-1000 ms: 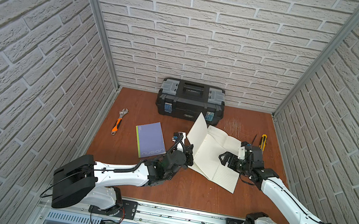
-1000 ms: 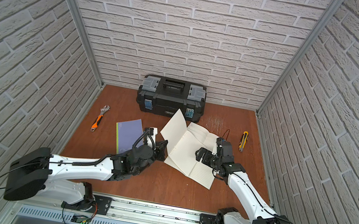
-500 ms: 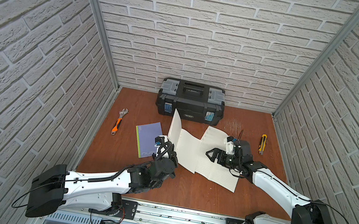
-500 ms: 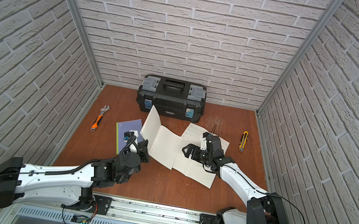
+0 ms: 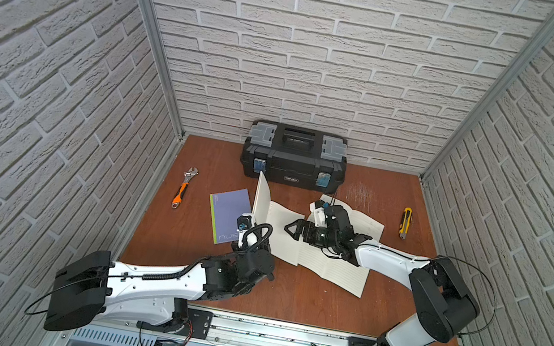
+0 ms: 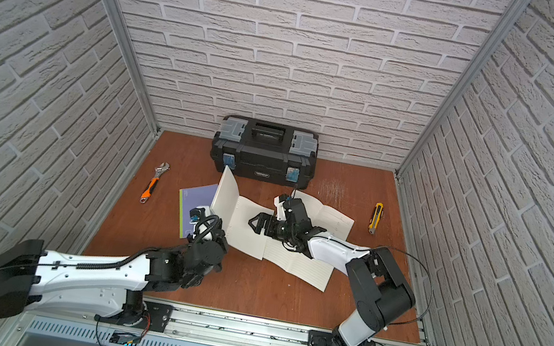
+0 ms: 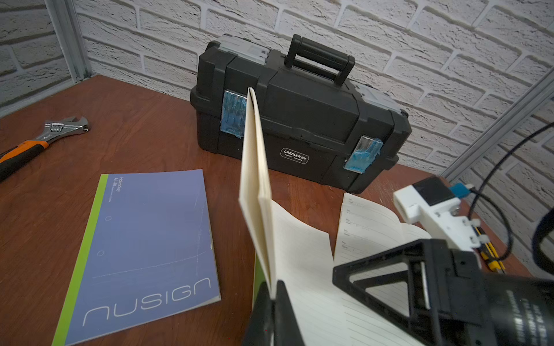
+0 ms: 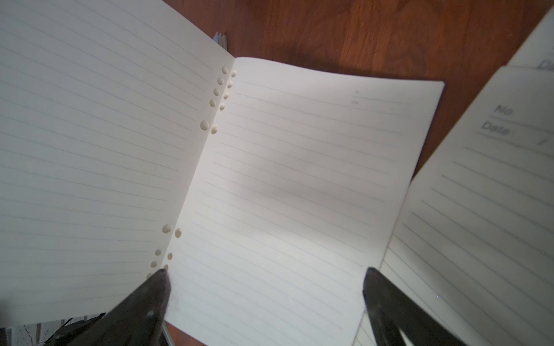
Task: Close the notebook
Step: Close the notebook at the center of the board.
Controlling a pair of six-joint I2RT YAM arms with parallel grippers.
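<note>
My left gripper carries the sheaf's near edge across toward the flat page next. It releases the edge leaning over that side of the notebook, since the notebook still lies open there.
The notebook lies open mid-table with cream lined pages. One sheaf of its pages (image 5: 262, 198) (image 7: 254, 179) stands nearly upright, and the other side (image 5: 280, 233) (image 8: 284, 179) lies flat. My left gripper (image 5: 256, 241) (image 7: 274, 289) is shut on the near edge of the upright sheaf. A strip of green cover shows beneath it in the left wrist view. My right gripper (image 5: 291, 229) (image 6: 256, 224) (image 8: 266, 272) hovers open just above the flat page, fingers spread wide with nothing between them.
A closed blue notebook (image 5: 228, 213) lies just left of the upright pages. Another open lined notebook (image 5: 338, 273) lies under the right arm. A black toolbox (image 5: 294, 157) stands at the back wall, a wrench (image 5: 183, 187) at far left, a yellow utility knife (image 5: 405, 222) at far right.
My left gripper drew to the front and leftward with the pages in it, and the notebook slid left with it, the sheaf going from a leftward lean to nearly upright. My right gripper moved left over the flat page.
</note>
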